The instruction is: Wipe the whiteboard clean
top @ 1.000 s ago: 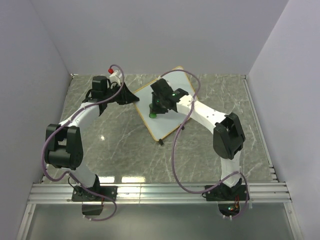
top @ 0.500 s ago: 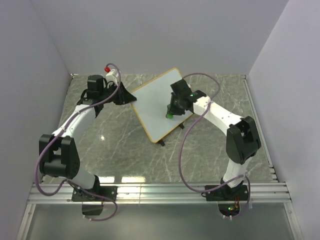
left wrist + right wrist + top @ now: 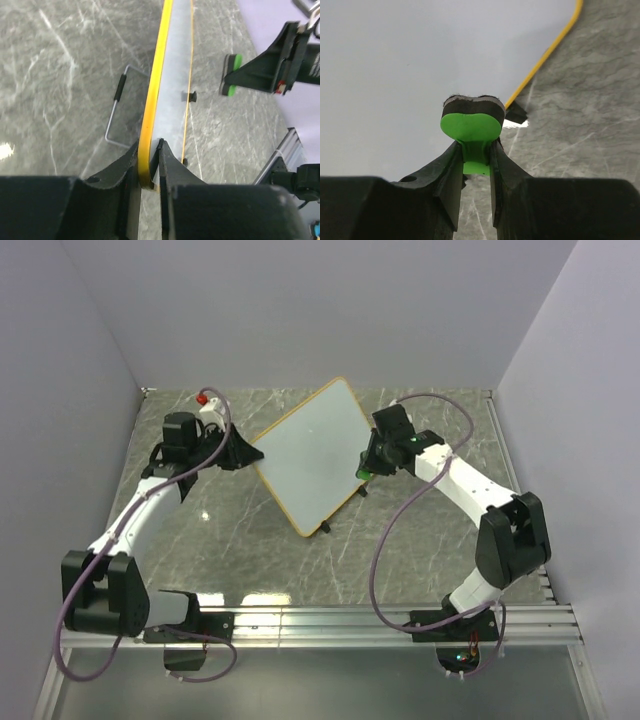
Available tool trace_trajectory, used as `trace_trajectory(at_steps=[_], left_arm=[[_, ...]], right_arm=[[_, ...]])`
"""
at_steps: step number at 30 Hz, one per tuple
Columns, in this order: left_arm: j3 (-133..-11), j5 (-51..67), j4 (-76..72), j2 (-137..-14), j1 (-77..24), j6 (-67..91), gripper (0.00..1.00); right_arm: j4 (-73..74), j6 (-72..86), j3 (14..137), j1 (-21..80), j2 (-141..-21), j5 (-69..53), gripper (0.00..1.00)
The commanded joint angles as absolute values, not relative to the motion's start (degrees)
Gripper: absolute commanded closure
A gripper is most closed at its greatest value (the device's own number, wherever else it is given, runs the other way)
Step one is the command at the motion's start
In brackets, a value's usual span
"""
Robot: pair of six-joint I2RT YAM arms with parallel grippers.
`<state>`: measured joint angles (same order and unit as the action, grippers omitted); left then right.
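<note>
Next I need to draw my right gripper away from the whiteboard and down to release the eraser (image 3: 470, 126), since bare tabletop's below and to its right in the top view.
The whiteboard (image 3: 305, 455) is white with a tan-orange rim, tilted up on its two black feet, its face blank. My left gripper (image 3: 242, 452) is shut on its left edge; the left wrist view shows the yellow rim (image 3: 154, 95) pinched between my fingers (image 3: 172, 170). My right gripper (image 3: 366, 466) is shut on the green eraser (image 3: 470, 126), whose dark felt pad sits at the board's right edge near a black foot (image 3: 516, 114). The eraser also shows in the left wrist view (image 3: 230, 75), just off the board's face.
A red part is fixed to my left arm near its wrist. A wire stand (image 3: 117, 112) shows behind the board in the left wrist view. Walls close in on the left, back and right. A metal rail (image 3: 320, 620) runs along the near edge.
My right gripper slid the eraser rightward across the board to its right edge. My left arm drew back left, and the board tipped up steeper.
</note>
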<state>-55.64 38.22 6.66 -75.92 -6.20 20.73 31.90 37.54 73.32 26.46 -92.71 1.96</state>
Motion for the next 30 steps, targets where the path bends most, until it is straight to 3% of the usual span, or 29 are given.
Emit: trace_trajectory(at_steps=[1,21,22,23,24,25,30], left_arm=[[-52.22,31.47,4.31,-70.42,-6.06,17.49,1.00],[-42.10,24.35,8.52,-58.71,-6.15,19.25,0.98],[-42.10,24.17,8.79,-58.54,-6.07,19.16,0.94],[-42.45,23.91,9.22,-58.45,-6.06,18.99,0.85],[-42.54,23.47,9.66,-58.27,-6.06,18.81,0.79],[-42.71,23.21,10.10,-58.18,-6.06,18.55,0.66],[-44.12,22.41,11.42,-58.09,-6.06,17.84,0.41]], right_arm=[[29.97,36.30,71.63,24.44,-88.34,1.41,1.00],[32.25,35.07,62.67,18.28,-82.09,2.90,1.00],[32.17,34.98,62.23,18.37,-82.44,2.73,1.00],[31.91,34.98,61.62,18.28,-82.53,2.46,1.00],[31.90,35.24,60.48,18.28,-82.36,2.55,0.95],[31.47,35.42,59.86,18.19,-82.27,2.64,0.91],[30.59,35.95,56.35,18.19,-82.61,3.51,0.65]])
